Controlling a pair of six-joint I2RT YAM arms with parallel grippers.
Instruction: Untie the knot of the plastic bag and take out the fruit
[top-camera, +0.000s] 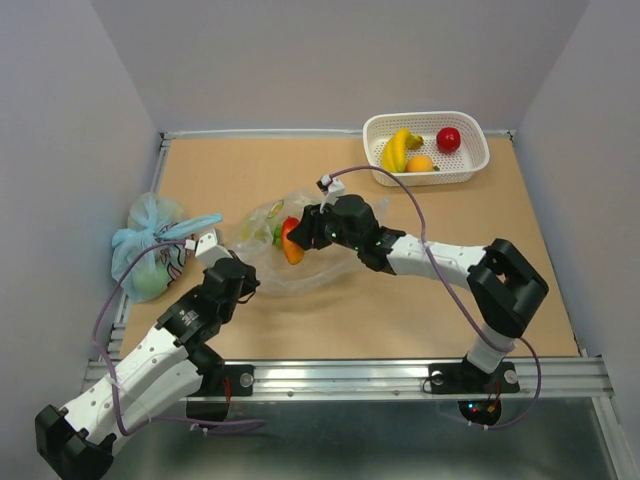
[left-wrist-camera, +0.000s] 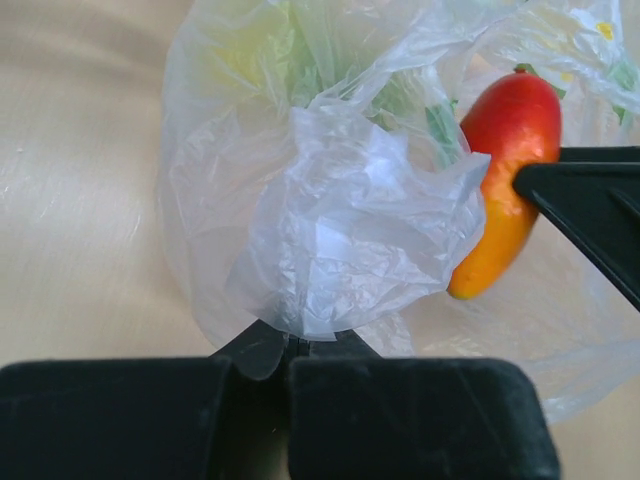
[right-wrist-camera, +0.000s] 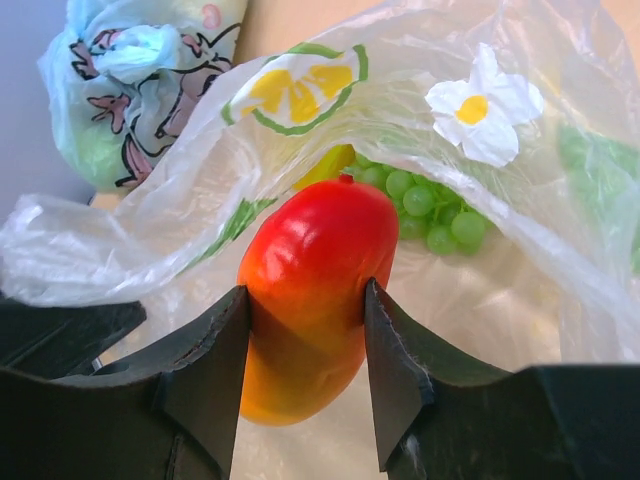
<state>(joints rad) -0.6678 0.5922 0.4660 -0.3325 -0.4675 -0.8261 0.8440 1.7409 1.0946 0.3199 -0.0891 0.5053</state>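
The fruit should go outward next in my right gripper, over the white basket's gap between the bananas and the red apple.
The clear plastic bag (top-camera: 268, 240) lies open mid-table, printed with yellow-green marks. My right gripper (right-wrist-camera: 305, 315) is shut on the orange-red mango (right-wrist-camera: 310, 290), holding it at the bag's mouth (top-camera: 291, 241). Green grapes (right-wrist-camera: 425, 210) and a yellow-green piece (right-wrist-camera: 330, 162) stay inside the bag. My left gripper (left-wrist-camera: 290, 340) is shut on a bunched fold of the bag (left-wrist-camera: 350, 230) at its near edge. The held fruit also shows in the left wrist view (left-wrist-camera: 505, 180). No tied knot shows.
A white basket (top-camera: 470, 172) at the back right holds yellow bananas (top-camera: 398, 148), a red apple (top-camera: 448, 138) and an orange (top-camera: 420, 163). A light-blue knotted bag (top-camera: 150, 245) sits at the left edge. Walls enclose the table.
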